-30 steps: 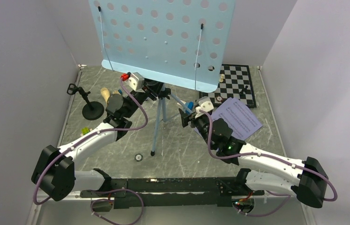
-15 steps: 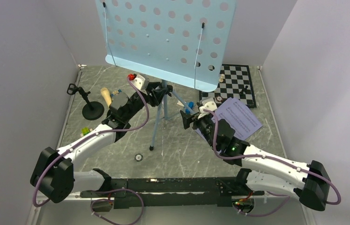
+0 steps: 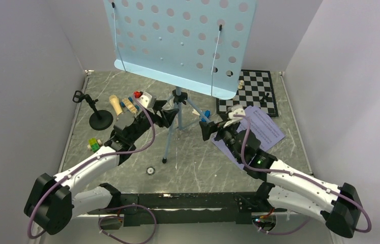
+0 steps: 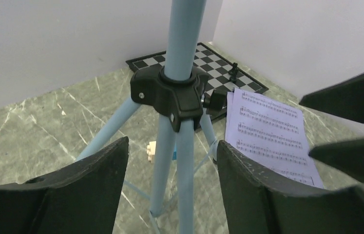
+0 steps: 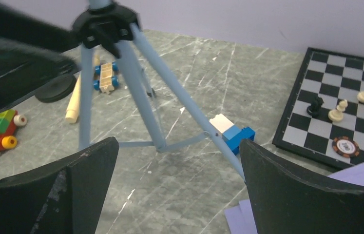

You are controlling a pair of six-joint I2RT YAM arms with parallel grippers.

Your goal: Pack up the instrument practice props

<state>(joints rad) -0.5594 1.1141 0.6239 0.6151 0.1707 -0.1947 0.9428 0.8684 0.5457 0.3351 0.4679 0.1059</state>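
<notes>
I will raise my right gripper outward, turn it toward the pole below the panel with holes, and close there, because the music stand's pole above the black hub [image 3: 178, 89] [image 5: 100, 4] is bare.
The light-blue perforated music stand [image 3: 177, 40] stands upright at the table's middle on its tripod [image 3: 174, 129]. My left gripper [image 3: 169, 116] is open just left of the pole. In the left wrist view [image 4: 172, 163] its jaws stand either side of the tripod legs [image 4: 184, 170], below the black hub [image 4: 175, 95], apart from them. My right gripper [image 3: 207, 129] is open and empty right of the tripod; a leg [image 5: 184, 102] lies ahead of it [image 5: 180, 165]. Lavender sheet-music pages [image 3: 268, 127] lie under the right arm. The tan microphone [image 3: 115, 105] lies beside the black mic stand [image 3: 99, 120].
A chessboard [image 3: 253, 87] with pieces lies at the back right. A blue-and-white block [image 5: 231, 130] sits by a tripod leg. A toy car [image 3: 129, 105] and coloured blocks [image 3: 93, 145] lie at the left. White walls close in three sides.
My left gripper has drawn back from the tripod hub, down and to the left, uncovering the hub and the toy car. The stand's panel shifted slightly right early on. My right gripper edged to the right.
</notes>
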